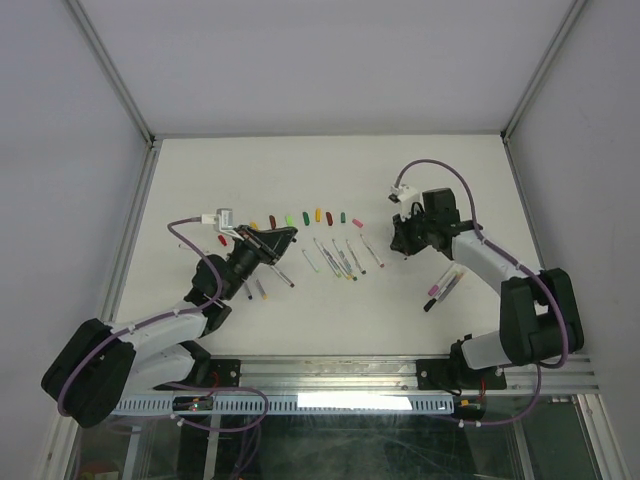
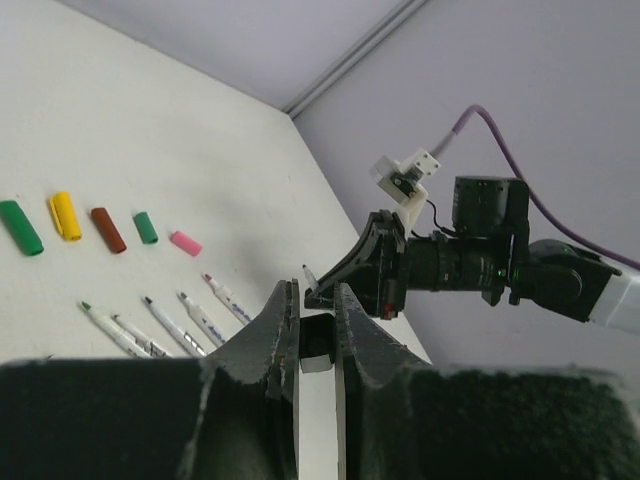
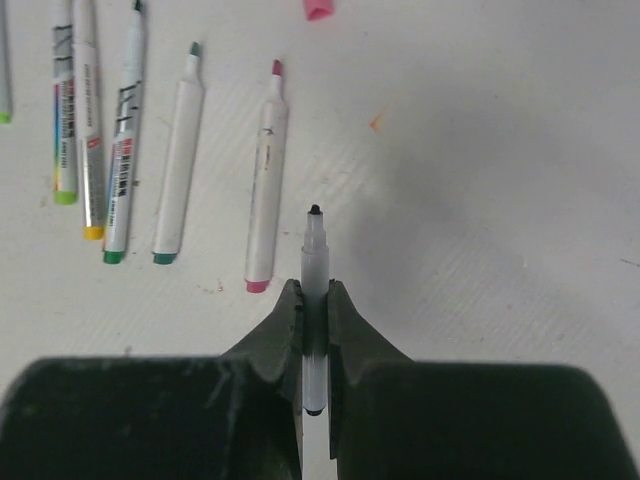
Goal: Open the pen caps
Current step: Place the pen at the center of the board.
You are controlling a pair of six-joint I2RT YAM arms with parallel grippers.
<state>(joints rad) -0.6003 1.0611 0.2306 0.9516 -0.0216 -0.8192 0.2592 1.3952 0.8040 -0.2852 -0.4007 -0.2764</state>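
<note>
The bare tabletop beside the pink-ended pen is a clear spot below the robot's right gripper, so the right gripper should go down to it next and let go of the body of the slim white pen.
My left gripper is shut on a black pen cap and hovers left of centre above the table. My right gripper is shut on a slim white pen barrel whose black tip is bare; it hangs at the right. The two grippers are a short way apart, the right one pointing down at the table. Loose pen caps lie in a row at the back: green, yellow, maroon, green, pink. The pink cap also shows in the right wrist view.
Several uncapped pens lie side by side in mid-table, among them a pink-ended one and a green-ended one. A few capped pens lie at the right. More pens rest near the left arm, and a red cap.
</note>
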